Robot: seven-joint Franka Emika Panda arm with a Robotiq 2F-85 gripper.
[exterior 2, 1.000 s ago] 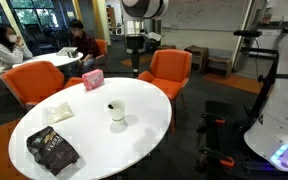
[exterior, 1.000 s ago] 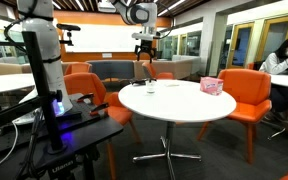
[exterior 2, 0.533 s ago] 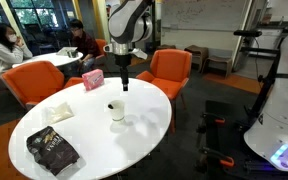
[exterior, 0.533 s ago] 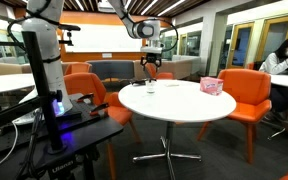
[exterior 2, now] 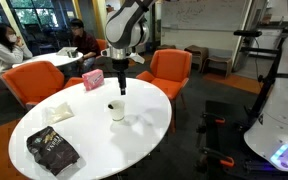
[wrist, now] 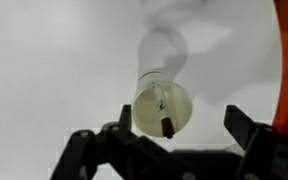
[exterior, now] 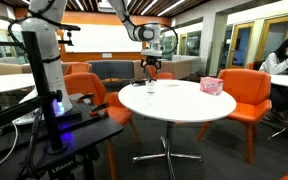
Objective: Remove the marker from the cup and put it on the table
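My gripper lowers over the cup next, narrowing its wide fingers around the marker's dark upper end (exterior: 149,81) (wrist: 167,128).
A small white cup (wrist: 156,100) stands on the round white table (exterior 2: 144,130), with a marker (wrist: 166,120) upright inside it, dark tip toward the camera. The cup also shows in both exterior views (exterior: 150,86) (exterior 2: 116,111). My gripper (wrist: 164,140) hangs directly above the cup, jaws open wide, one finger on either side and touching nothing. It shows in both exterior views (exterior: 152,70) (exterior 2: 121,89) a short way above the cup.
A pink patterned box (exterior 2: 92,79) (exterior: 211,86) sits near the table's rim. A dark snack bag (exterior 2: 52,152) and a pale wrapper (exterior 2: 59,112) lie on the table. Orange chairs (exterior 2: 169,70) ring it. People sit at a far table (exterior 2: 4,45).
The arm has swung in from beyond the table and come down over the cup. In the last second it sank clearly. The cup and marker have not moved.
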